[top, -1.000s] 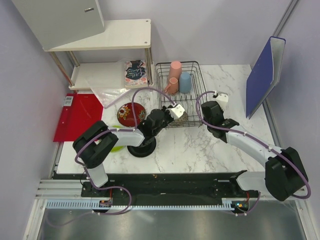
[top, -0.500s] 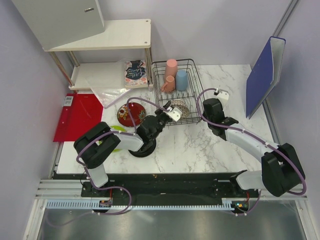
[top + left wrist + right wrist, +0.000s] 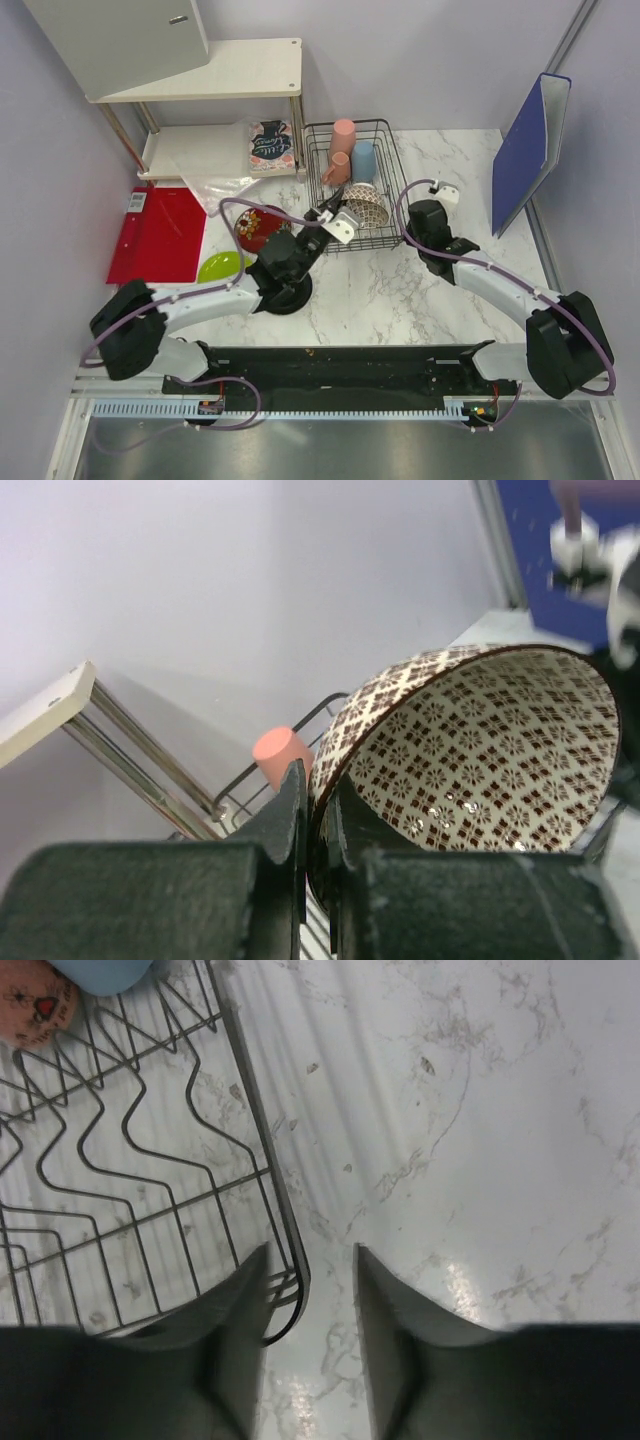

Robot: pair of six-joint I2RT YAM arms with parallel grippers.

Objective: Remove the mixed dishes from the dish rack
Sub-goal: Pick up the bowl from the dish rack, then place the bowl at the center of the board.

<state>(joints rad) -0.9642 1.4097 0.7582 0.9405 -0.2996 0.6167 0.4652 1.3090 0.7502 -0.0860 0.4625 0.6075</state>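
I need to draw my left gripper back next, lower the bowl (image 3: 364,211) onto the clear tabletop beside the black plate and let go of it there, because that spot is below my left gripper and further back.
The black wire dish rack (image 3: 385,180) holds a tall pink cup (image 3: 343,133), a small pink mug (image 3: 336,169) and a light-blue cup (image 3: 364,160). My left gripper (image 3: 337,222) is shut on the rim of the beige brown-patterned bowl (image 3: 364,211), tilted over the rack's near end. In the left wrist view the gripper (image 3: 316,780) pinches the bowl's (image 3: 480,750) rim, with the pink cup (image 3: 280,752) behind. My right gripper (image 3: 311,1252) stands open over the rack's (image 3: 262,1140) near right corner, holding nothing. A dark red plate (image 3: 255,222), lime-green plate (image 3: 220,266) and black plate (image 3: 288,299) lie left of the rack.
A white shelf (image 3: 230,70) stands at the back left, with a floral packet (image 3: 271,146) and clear plastic (image 3: 215,178) beside it. A red board (image 3: 158,232) lies at the left edge. A blue folder (image 3: 530,150) leans at the right.
My left gripper has raised the bowl out of the rack, and that arm's base has swung left. The right gripper's jaws have opened at the rack's corner. The rack shifted slightly left.
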